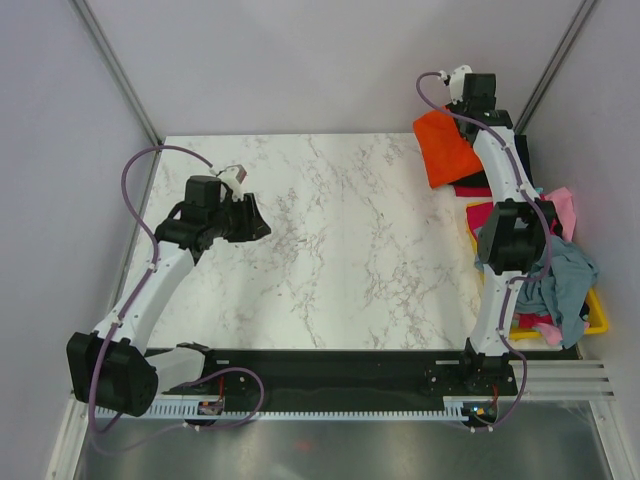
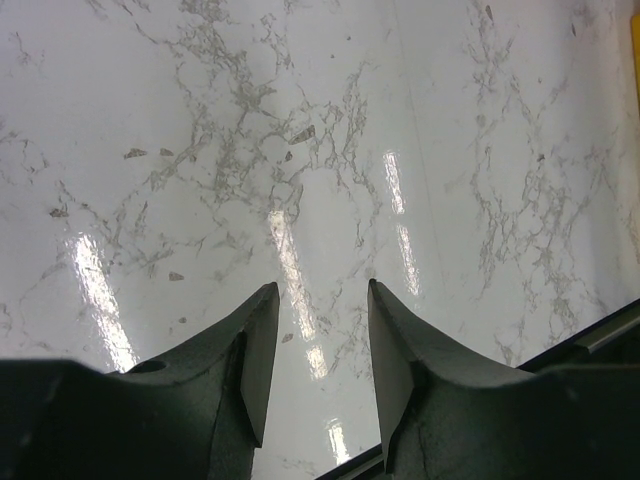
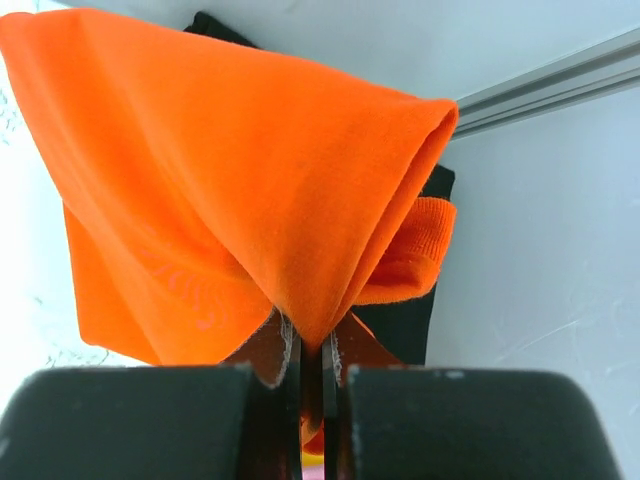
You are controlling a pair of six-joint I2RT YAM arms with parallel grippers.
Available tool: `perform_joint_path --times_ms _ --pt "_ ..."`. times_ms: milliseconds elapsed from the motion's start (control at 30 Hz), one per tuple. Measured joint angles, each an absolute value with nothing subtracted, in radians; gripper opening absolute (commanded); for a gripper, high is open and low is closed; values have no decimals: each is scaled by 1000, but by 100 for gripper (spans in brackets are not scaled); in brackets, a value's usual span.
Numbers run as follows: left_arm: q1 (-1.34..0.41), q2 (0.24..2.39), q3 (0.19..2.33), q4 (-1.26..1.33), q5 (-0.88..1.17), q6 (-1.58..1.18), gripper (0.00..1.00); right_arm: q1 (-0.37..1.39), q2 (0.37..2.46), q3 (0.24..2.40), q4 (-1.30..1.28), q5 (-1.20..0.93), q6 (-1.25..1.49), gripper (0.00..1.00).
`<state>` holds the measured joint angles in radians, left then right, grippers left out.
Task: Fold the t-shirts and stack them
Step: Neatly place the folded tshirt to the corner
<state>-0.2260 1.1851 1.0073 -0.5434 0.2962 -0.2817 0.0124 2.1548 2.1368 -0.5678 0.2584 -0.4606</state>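
Note:
My right gripper should move down to the right in the top view and release the orange t-shirt point(image 3: 250, 170): the black t-shirt lies below it there.
My right gripper point(image 3: 311, 350) is shut on a bunched fold of the bright orange t-shirt point(image 3: 250, 170), which hangs lifted over the table's far right corner point(image 1: 445, 145). Right behind it lies a black t-shirt point(image 3: 405, 325), with a red one point(image 1: 473, 189) at its near edge. More t-shirts, grey-blue point(image 1: 568, 275) and pink point(image 1: 563, 205), are heaped in the bin at the right. At the left, my left gripper point(image 1: 262, 222) hovers over bare marble. Its jaws stand open with nothing between the fingers point(image 2: 262, 340).
The yellow plastic bin point(image 1: 597, 318) sits on the table at its right edge, beside the right arm. Walls and metal frame posts close in the far corners. The marble table top point(image 1: 340, 230) stretches between the two arms. A black rail point(image 1: 330, 375) runs along the near edge.

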Motion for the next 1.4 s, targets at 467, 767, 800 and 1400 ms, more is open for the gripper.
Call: perform_joint_path --times_ms 467,767,800,1400 --pt "-226 1186 1007 -543 297 -282 48 -30 2159 2159 -560 215 -468 0" --pt "-233 1198 1007 -543 297 -282 47 -91 2185 2169 -526 192 -466 0" --pt "-233 1200 1007 -543 297 -282 47 -97 2196 2175 -522 188 -465 0" --pt "-243 1204 1007 -543 297 -282 47 -186 2403 2240 -363 150 -469 0"
